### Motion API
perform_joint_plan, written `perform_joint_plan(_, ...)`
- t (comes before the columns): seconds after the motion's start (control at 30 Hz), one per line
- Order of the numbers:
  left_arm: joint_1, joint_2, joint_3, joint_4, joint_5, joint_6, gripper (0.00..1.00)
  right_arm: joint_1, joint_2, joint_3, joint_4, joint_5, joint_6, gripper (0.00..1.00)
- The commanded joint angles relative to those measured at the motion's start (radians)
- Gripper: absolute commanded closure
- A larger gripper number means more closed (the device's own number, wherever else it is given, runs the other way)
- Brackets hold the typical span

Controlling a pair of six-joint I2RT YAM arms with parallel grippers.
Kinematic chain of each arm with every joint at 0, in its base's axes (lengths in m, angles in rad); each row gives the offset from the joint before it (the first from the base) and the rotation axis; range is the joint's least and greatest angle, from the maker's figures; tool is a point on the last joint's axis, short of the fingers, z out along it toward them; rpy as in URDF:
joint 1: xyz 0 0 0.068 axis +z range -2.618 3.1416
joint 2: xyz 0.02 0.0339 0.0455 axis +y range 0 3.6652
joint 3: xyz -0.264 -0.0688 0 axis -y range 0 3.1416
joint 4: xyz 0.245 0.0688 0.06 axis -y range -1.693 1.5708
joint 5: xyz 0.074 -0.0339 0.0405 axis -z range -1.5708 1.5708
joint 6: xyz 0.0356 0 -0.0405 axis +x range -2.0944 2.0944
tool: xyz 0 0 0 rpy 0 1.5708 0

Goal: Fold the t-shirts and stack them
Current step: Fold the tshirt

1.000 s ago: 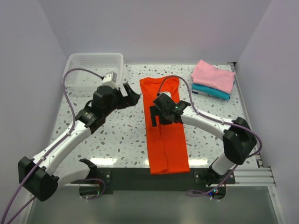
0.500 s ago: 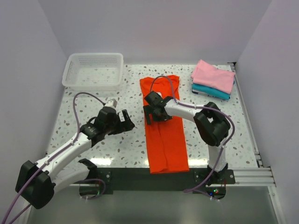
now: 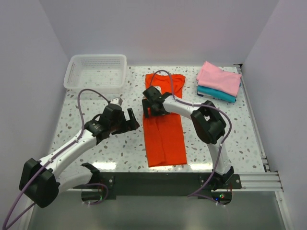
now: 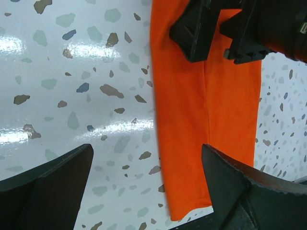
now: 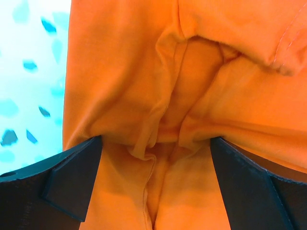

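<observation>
My left gripper moves back and down to the t-shirt hem's uncovered near corner (image 3: pixel 150 164) (image 4: pixel 176 215) next, since that lies below it, back and to its right in the top view.
A bright orange-red t-shirt (image 3: pixel 165 136), folded into a long strip, lies in the middle of the table. My right gripper (image 3: pixel 152 110) presses down on its far half, jaws open wide, with cloth bunched into a ridge (image 5: pixel 158 143) between the fingers (image 5: pixel 62 187). My left gripper (image 3: pixel 132 120) hovers open just left of the strip. In the left wrist view the shirt's left edge and near corner (image 4: pixel 192 201) lie between its spread fingers (image 4: pixel 48 187). A light pink t-shirt (image 3: pixel 219 77) lies folded on a teal t-shirt (image 3: pixel 217 93) at the back right.
A white mesh basket (image 3: pixel 96 72) stands at the back left corner. White walls close the table on three sides. A metal rail (image 3: pixel 254 129) runs along the right edge. The right arm's elbow (image 3: pixel 208 124) arches over the table right of the shirt.
The right gripper has slid left and back across the shirt, dragging the strip left and away from the front edge. The left gripper came down from beside the basket to the shirt's left edge.
</observation>
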Motion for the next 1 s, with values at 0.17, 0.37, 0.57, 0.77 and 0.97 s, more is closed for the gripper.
perform_joint_plan(0.17,-0.011,0.009,-0.015,-0.013,0.096,-0.001,0.00,-0.021,-0.014,0.046,-0.018,-0.075,0.021,0.01)
perform_joint_plan(0.37,-0.100,-0.046,-0.153,0.066,0.146,-0.096,0.00,-0.022,-0.335,-0.174,0.056,-0.202,0.041,0.01)
perform_joint_plan(0.57,-0.256,-0.031,-0.233,0.171,0.157,-0.197,0.00,-0.024,-0.714,-0.452,0.042,-0.068,0.112,0.01)
perform_joint_plan(0.77,-0.391,0.063,-0.236,0.235,0.126,-0.254,0.08,-0.027,-0.948,-0.658,-0.019,0.057,0.187,0.01)
perform_joint_plan(0.97,-0.497,0.150,-0.217,0.271,0.091,-0.294,0.23,-0.027,-1.084,-0.710,-0.090,0.115,0.219,0.01)
